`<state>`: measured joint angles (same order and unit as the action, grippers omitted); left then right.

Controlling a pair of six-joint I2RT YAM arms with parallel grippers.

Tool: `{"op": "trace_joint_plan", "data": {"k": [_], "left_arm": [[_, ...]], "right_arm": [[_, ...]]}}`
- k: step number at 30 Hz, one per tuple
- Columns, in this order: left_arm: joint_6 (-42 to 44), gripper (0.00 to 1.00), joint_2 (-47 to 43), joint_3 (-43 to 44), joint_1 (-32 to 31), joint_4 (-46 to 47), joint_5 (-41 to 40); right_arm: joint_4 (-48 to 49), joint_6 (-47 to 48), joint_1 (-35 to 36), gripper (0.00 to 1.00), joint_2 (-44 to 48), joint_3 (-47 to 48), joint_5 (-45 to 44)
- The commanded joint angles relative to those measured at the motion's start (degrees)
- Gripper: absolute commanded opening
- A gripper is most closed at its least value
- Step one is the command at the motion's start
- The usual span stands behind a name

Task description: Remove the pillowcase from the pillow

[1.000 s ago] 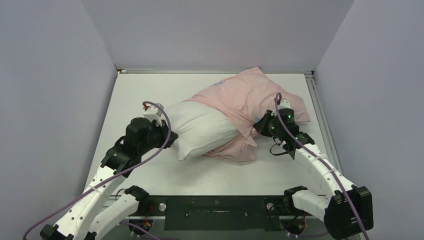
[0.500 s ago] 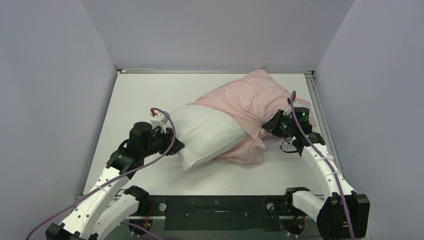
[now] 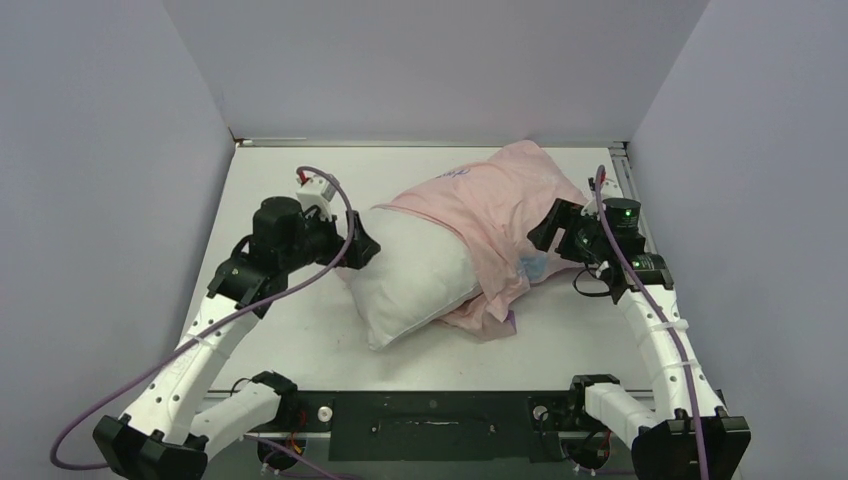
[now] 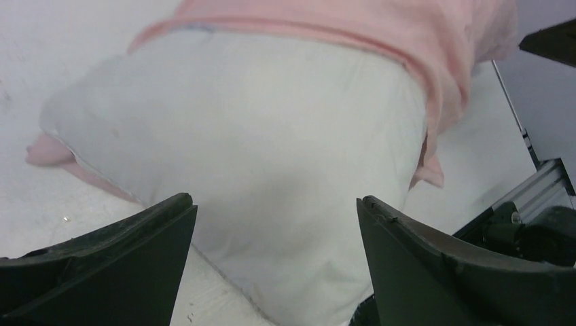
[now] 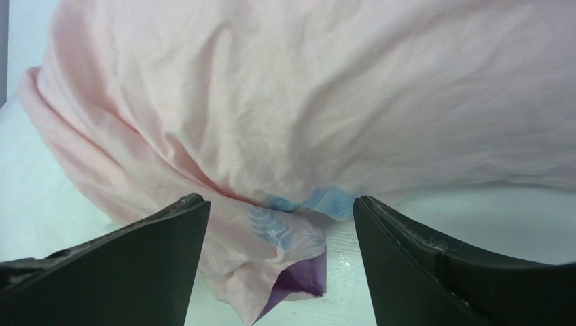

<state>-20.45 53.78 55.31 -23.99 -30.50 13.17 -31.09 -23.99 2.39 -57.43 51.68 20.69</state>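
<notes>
The pillow's bare far corner [image 3: 383,218] is lower and farther out. My left gripper will go down and outward next onto that white fabric, which the pillowcase [image 3: 495,205] leaves uncovered.
The white pillow [image 3: 412,285] lies on the table with its near-left half bare. The pale pink pillowcase [image 3: 495,205] covers its far-right half, bunched at the opening. My left gripper [image 3: 362,246] hovers open at the pillow's left end, holding nothing. In the left wrist view the pillow [image 4: 272,149] fills the space beyond the open left gripper [image 4: 273,200], with the pillowcase [image 4: 353,20] behind it. My right gripper [image 3: 543,228] is open beside the pillowcase's right side. In the right wrist view the pillowcase [image 5: 306,102] and its purple-lined corner [image 5: 302,278] lie ahead of the open right gripper [image 5: 278,200].
Grey walls enclose the white table [image 3: 290,330] on three sides. A metal rail [image 3: 632,190] runs along its right edge. A black base plate [image 3: 430,425] sits between the arm bases at the near edge.
Both grippers were shut on the fabric and have opened and let go. The left arm rose and moved a little toward the far side; the right arm drew back to the right.
</notes>
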Motion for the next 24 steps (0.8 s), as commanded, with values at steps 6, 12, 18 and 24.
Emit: {"op": "trace_joint_plan", "data": {"k": [6,12,18,24], "left_arm": [[4.02,0.92,16.73,16.84,3.63,0.42,-4.37],[3.02,0.92,29.6,21.07,9.7,3.51,4.26],[0.16,0.84,36.64,18.16,12.36,8.6,14.93],[-3.06,0.57,38.35,15.41,12.09,8.2,21.22]], "right_arm": [[-2.18,4.41,4.01,0.93,-2.9,12.0,-3.02],[0.2,3.58,12.29,0.99,-8.22,17.77,-7.66],[2.66,2.99,16.9,1.0,-16.52,26.09,-9.63],[3.0,4.82,24.37,0.96,-28.3,38.51,-13.7]]}}
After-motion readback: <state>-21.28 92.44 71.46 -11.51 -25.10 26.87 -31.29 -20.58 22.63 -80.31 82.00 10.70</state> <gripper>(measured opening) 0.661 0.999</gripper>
